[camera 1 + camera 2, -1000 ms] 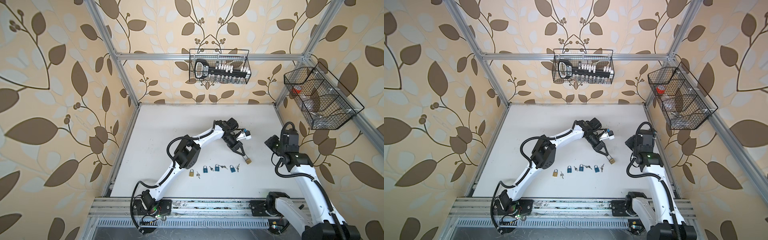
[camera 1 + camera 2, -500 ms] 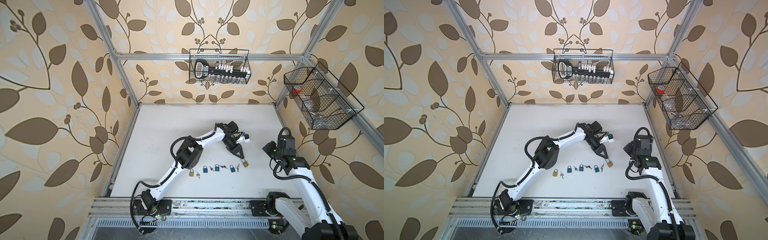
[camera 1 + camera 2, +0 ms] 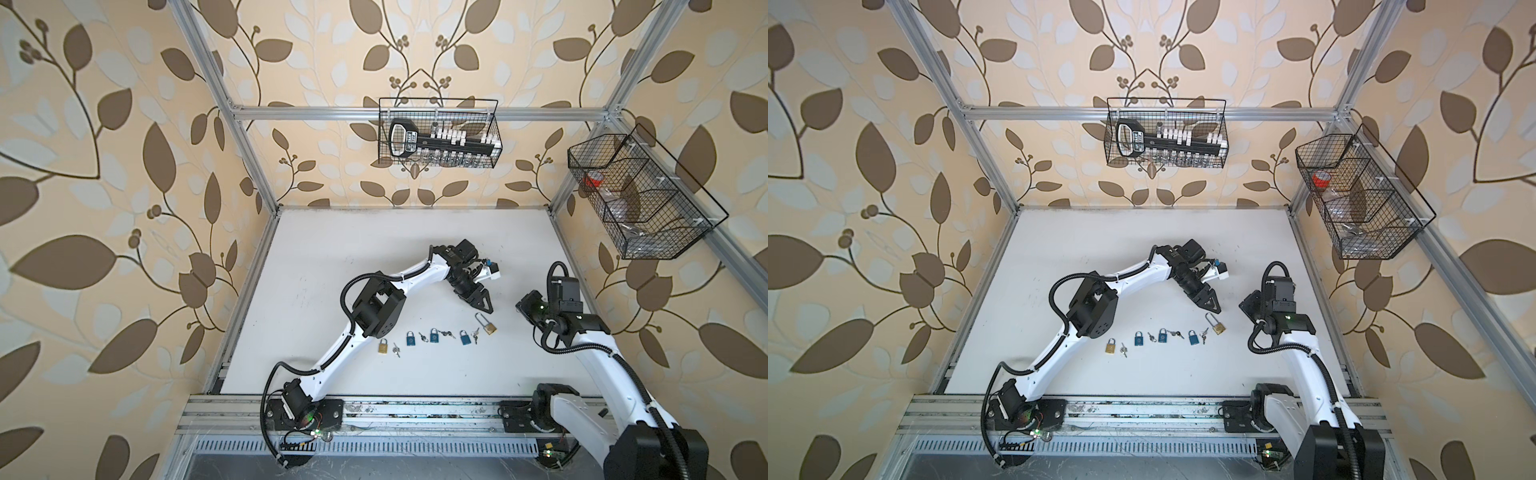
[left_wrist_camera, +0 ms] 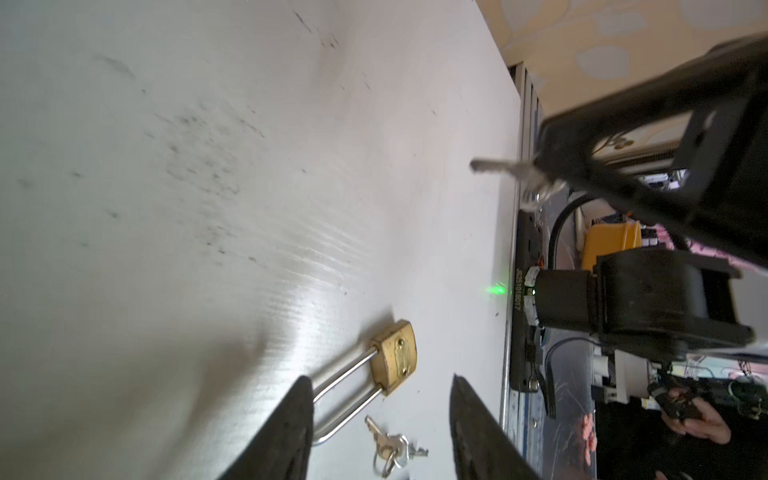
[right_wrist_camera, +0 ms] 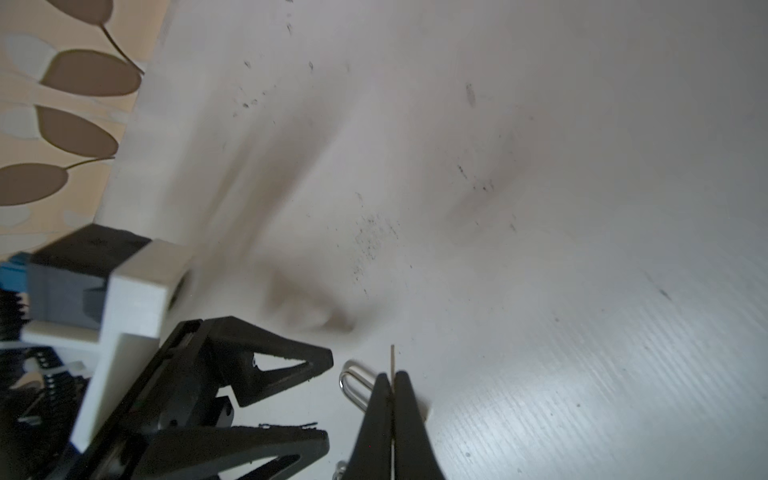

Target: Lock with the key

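Note:
The right gripper moves down toward the tabletop beside the brass padlock next and releases the key, as both shackle legs reach the padlock's body.
A brass padlock with a long steel shackle lies flat on the white table, at the right end of a row of locks. In the left wrist view this padlock lies just below my left gripper, which is open and holds nothing. Both shackle legs reach the body. In both top views my left gripper hovers just behind the lock. My right gripper is shut on a small silver key, whose blade pokes out past the fingertips, to the right of the lock.
Three blue padlocks and a short brass padlock lie in the row, each with small keys beside it. A wire basket hangs on the back wall, another on the right wall. The aluminium rail runs along the front.
My left gripper brought the long-shackle padlock down and a little to the left, opened and let it go on the table. My right gripper, still holding the key, moved slightly left.

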Tool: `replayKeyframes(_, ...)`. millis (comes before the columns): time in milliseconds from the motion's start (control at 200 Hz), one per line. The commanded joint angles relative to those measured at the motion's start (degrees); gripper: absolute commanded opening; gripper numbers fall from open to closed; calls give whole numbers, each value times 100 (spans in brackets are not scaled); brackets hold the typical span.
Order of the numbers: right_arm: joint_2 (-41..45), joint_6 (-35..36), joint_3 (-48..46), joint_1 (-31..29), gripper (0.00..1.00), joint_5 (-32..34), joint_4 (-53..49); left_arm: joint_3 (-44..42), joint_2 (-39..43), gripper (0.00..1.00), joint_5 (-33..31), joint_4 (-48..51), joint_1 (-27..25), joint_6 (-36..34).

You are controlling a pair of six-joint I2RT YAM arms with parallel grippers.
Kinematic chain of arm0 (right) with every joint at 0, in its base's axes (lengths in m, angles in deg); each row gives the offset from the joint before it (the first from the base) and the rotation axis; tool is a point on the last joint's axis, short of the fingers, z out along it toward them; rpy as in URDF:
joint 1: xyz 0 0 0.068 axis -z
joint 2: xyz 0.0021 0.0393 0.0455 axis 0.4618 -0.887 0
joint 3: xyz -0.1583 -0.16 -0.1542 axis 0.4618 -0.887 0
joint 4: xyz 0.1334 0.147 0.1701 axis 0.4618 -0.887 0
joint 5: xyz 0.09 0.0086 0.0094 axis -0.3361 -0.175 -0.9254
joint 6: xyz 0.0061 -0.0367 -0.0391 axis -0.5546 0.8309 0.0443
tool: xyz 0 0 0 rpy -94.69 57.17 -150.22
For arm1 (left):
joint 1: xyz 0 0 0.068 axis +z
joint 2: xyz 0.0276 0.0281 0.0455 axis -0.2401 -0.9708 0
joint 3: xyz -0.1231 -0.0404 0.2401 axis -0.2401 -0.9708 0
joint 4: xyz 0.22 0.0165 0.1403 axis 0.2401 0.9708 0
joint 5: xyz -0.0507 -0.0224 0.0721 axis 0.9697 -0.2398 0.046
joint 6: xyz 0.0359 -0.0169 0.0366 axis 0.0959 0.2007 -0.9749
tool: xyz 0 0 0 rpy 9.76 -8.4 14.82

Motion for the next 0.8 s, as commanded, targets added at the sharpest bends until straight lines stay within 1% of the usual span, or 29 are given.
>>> replayKeyframes(0, -182, 61, -143, 19, 0, -567, 197, 10, 491, 62, -167, -401, 81, 54)
replayKeyframes(75, -248, -14, -258, 19, 0, -765, 380, -476, 1063, 75, -525, -711, 123, -52)
replayKeyframes(110, -296, -61, -324, 19, 0, -887, 500, -749, 1397, 79, -706, -931, 166, -68)
replayKeyframes(185, -458, -178, -454, 11, 0, -1184, 706, -1535, 2189, 88, -1174, -1528, 284, 47)
replayKeyframes(200, -491, -210, -478, 14, 0, -1243, 749, -1838, 2360, 91, -1276, -1654, 310, 68)
replayKeyframes(250, -576, -290, -582, 18, 0, -1360, 877, -2456, 2911, 99, -1509, -2079, 413, 133)
replayKeyframes(330, -637, -435, -756, 19, 0, -1436, 1129, -3502, 3767, 99, -1640, -2866, 597, 302)
replayKeyframes(410, -629, -581, -919, 19, 0, -1433, 1401, -4383, 4466, 99, -1743, -3308, 803, 498)
replayKeyframes(460, -629, -672, -1006, 19, 0, -1369, 1519, -4771, 4814, 99, -1782, -3379, 928, 547)
replayKeyframes(625, -749, -680, -1134, 16, 8, -1034, 1592, -5828, 5814, 99, -2263, -3390, 1209, 606)
replayKeyframes(655, -783, -842, -1155, 16, 10, -984, 1606, -6022, 5989, 99, -2376, -3441, 1253, 620)
replayKeyframes(780, -930, -864, -1199, 18, 14, -913, 1689, -6866, 6678, 99, -3169, -3706, 1376, 779)
replayKeyframes(795, -935, -863, -1199, 15, 15, -919, 1686, -6971, 6887, 99, -3226, -3743, 1403, 805)
